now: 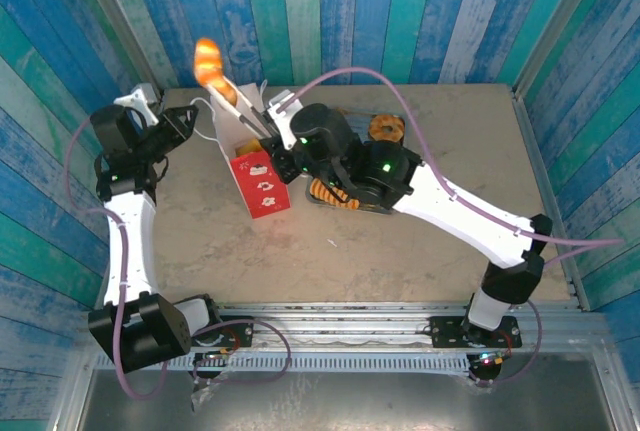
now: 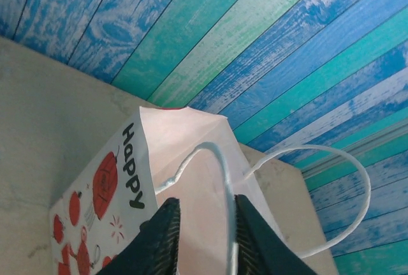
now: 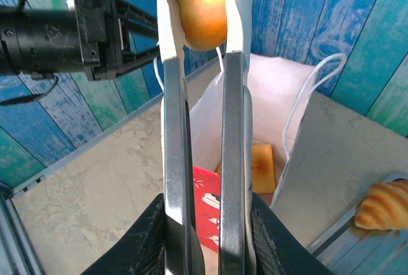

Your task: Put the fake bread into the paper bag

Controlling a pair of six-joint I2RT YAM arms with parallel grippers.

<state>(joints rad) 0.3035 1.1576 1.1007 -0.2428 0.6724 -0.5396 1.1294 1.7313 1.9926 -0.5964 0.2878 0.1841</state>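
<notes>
My right gripper moves down next and tips the tongs (image 3: 233, 128) down over the bag's opening (image 3: 269, 118) below it, since they still point past the bag's far rim.
The paper bag (image 1: 243, 136) stands at the back left, white with a red lower panel (image 1: 262, 185). My left gripper (image 1: 190, 121) is at its rim, with a cord handle between the fingers. In the left wrist view the fingers (image 2: 162, 237) stand close together with a cord handle (image 2: 224, 173) between them. My right gripper (image 3: 207, 224) is shut on long metal tongs (image 3: 233, 128). The tongs pinch a golden piece of fake bread (image 3: 201, 4) above the bag's mouth (image 1: 210, 63). A yellow-brown piece (image 3: 262, 168) lies inside the bag.
A grey metal tray (image 3: 338, 237) lies right of the bag, partly under my right arm, holding croissants (image 1: 385, 129) (image 1: 335, 194) (image 3: 382, 205). Blue and green plank walls close in the table at the back and sides.
</notes>
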